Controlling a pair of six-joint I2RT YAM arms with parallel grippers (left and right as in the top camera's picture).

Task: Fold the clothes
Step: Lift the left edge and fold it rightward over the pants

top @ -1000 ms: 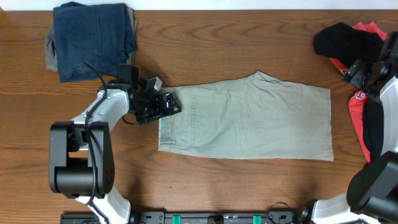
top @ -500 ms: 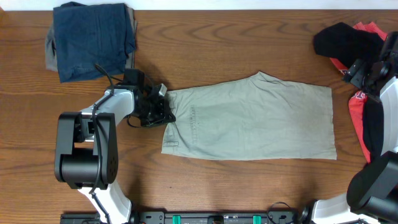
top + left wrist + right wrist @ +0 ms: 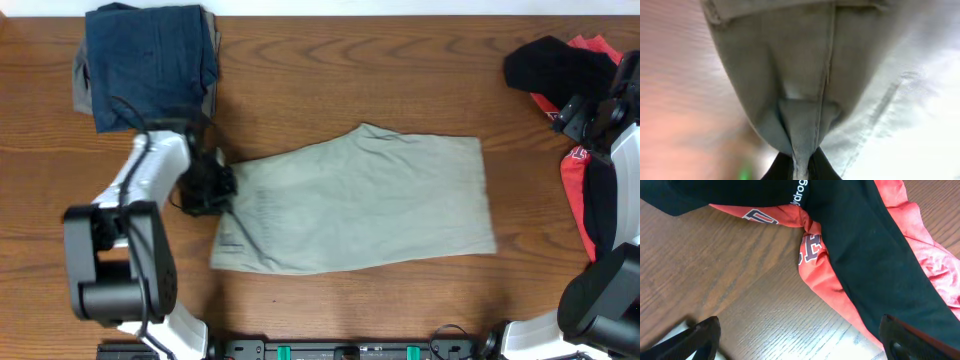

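Note:
The left gripper swings over the shorts next and releases the waistband edge near their opposite end (image 3: 468, 198), as this lies to the gripper's right in the overhead view.
Light khaki-beige shorts (image 3: 360, 205) lie spread across the middle of the table, waistband end to the left. My left gripper (image 3: 213, 188) is shut on that waistband edge. In the left wrist view a pinched seam of the shorts (image 3: 805, 75) runs down between the two dark fingertips (image 3: 816, 167). My right gripper (image 3: 799, 340) stands wide open at the far right, hovering over bare wood beside the black and red sportswear (image 3: 860, 255), with nothing between its fingers.
Folded dark navy-blue shorts (image 3: 150, 60) lie at the back left, over a grey garment. Black and red sportswear (image 3: 570, 70) is heaped at the back right, running down the right edge under the right arm (image 3: 610, 150).
My left gripper has shut on the waistband edge and moved left, dragging the whole khaki shorts leftward across the table. The right arm has stayed still.

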